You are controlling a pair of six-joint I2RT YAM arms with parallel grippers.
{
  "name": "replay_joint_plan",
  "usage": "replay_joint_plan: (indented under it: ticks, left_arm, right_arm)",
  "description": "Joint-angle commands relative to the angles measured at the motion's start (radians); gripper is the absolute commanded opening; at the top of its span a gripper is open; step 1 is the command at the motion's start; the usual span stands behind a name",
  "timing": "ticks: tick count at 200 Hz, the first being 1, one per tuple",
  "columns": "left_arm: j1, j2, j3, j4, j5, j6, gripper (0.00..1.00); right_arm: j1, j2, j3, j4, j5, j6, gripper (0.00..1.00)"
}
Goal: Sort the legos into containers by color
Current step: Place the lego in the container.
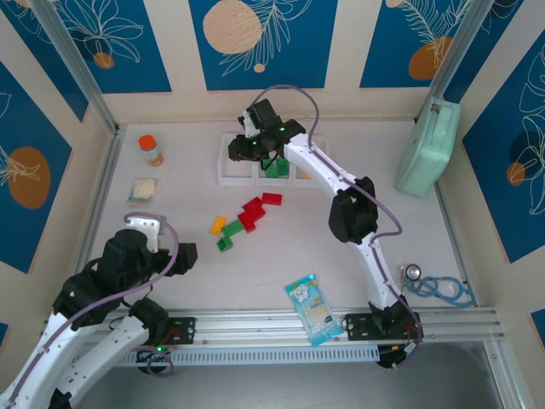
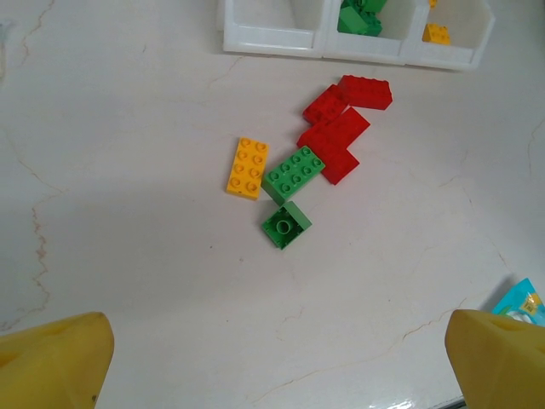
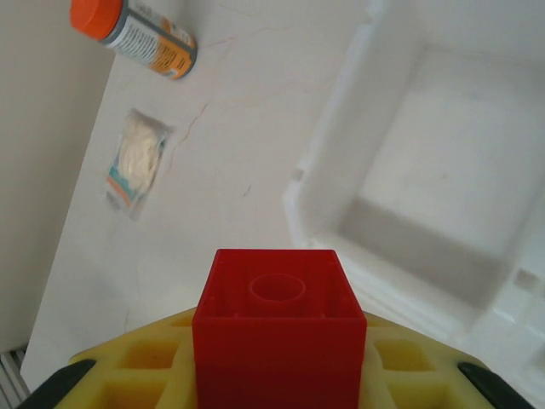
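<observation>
The red lego turns with my right gripper and goes down into the empty bin (image 1: pixel 237 170) (image 3: pixel 443 170) next for release, since the other bins hold green and yellow legos.
My right gripper (image 3: pixel 277 362) is shut on a red lego (image 3: pixel 277 315), held underside up just short of the empty left bin (image 3: pixel 443 170) of the white containers (image 1: pixel 234 180). In the top view that gripper (image 1: pixel 247 146) hovers over the tray's left end. The middle bin holds green legos (image 2: pixel 362 17) and the right bin yellow ones. Loose on the table lie red legos (image 2: pixel 341 128), a yellow brick (image 2: pixel 248 168), a long green brick (image 2: pixel 294 173) and a small green one (image 2: pixel 285 224). My left gripper (image 2: pixel 277 366) stands open near its base, short of this pile.
A mint-green case (image 1: pixel 428 146) leans at the right wall. A blue-white snack packet (image 1: pixel 312 308) lies by the front rail. An orange-capped bottle (image 1: pixel 151 150) and a small sachet (image 1: pixel 143 190) sit at the back left. A blue looped cord (image 1: pixel 438 288) lies at the right.
</observation>
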Motion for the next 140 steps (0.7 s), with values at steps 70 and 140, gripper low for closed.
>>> replay_joint_plan:
  ticks: [70,140]
  left_arm:
    - [0.026,0.001,-0.011,0.010,-0.006,0.001,0.99]
    - [0.036,0.019,-0.009,0.006,-0.020,-0.003,0.99]
  right_arm:
    - [0.012,0.187,0.145,0.074,0.042,0.273,0.23]
    - [0.007,0.210,0.226,-0.021,0.000,0.360,0.69]
